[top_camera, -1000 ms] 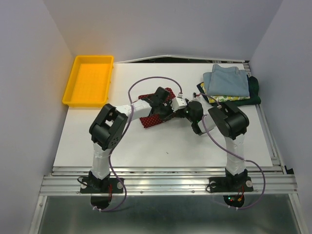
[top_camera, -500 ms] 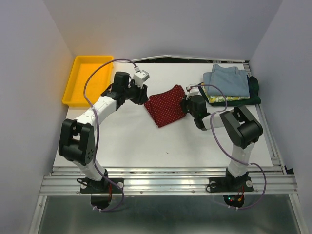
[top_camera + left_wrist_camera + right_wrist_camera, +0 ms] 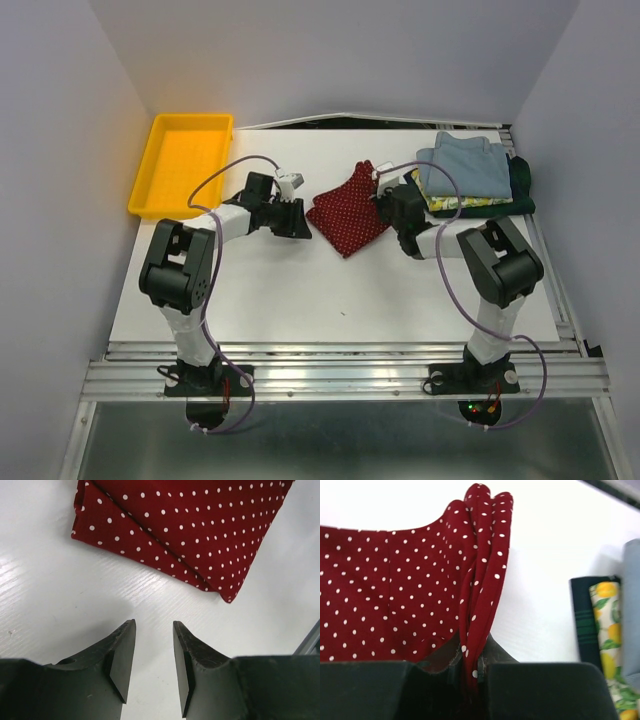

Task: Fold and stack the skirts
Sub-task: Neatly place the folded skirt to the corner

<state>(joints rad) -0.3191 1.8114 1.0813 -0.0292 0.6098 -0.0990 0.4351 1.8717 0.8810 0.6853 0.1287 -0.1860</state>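
The red skirt (image 3: 347,211) is already folded. My right gripper will move up, to the right in the top view, then down onto the light blue skirt (image 3: 468,165) to release it.
The dark red skirt (image 3: 347,211) with tiny white dots lies folded in the middle of the white table. It fills the top of the left wrist view (image 3: 185,525) and the right wrist view (image 3: 395,595). My left gripper (image 3: 300,218) is open and empty, low over the table just left of the skirt. My right gripper (image 3: 385,205) is shut on the skirt's bunched right edge (image 3: 480,605). A stack of folded skirts stands at the back right: a light blue one (image 3: 465,165) on top, a yellow-green patterned one (image 3: 465,203) and a dark green one (image 3: 522,188) beneath.
A yellow plastic tray (image 3: 183,165) stands at the back left of the table (image 3: 330,290). The stack's edge shows at the right of the right wrist view (image 3: 607,630). Grey walls close in the table on the left, right and back.
My left gripper has let go of the red skirt and swung out to its left, then come back low beside it. My right gripper has dragged the skirt back and right, toward the stack.
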